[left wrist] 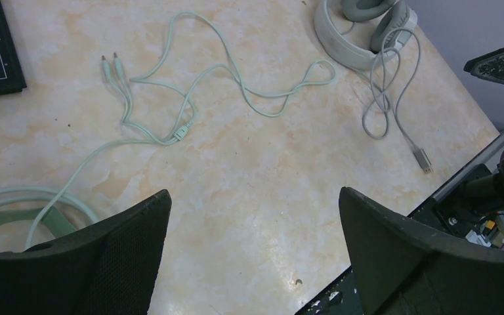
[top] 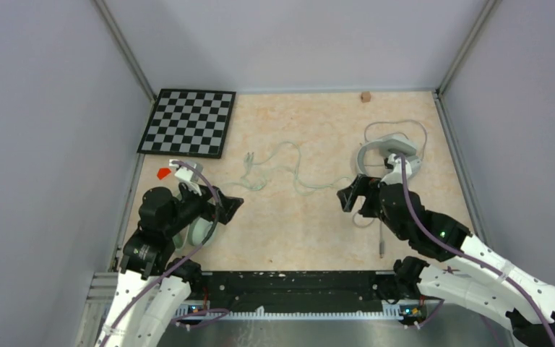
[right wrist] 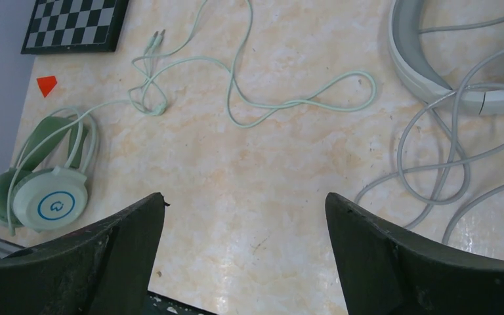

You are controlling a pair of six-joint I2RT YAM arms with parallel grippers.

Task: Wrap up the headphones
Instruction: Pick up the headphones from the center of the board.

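Observation:
The white headset's headband is below the open fingers and farther outward, so the robot's right gripper will next go down and outward onto it, beside the loop of the green cable.
The mint-green headphones lie at the table's left, mostly hidden under my left arm in the top view. Their pale-green cable snakes loose across the middle and ends in two plugs. The white headphones lie at the right, and their grey cable sits in loose loops running to a USB plug. My left gripper is open above bare table, beside the green headset. Left of the white headset, my right gripper is open too. Neither holds anything.
A checkerboard lies at the back left with a small red piece in front of it. A small brown block sits at the back wall. Grey walls enclose three sides, and a black rail runs along the near edge.

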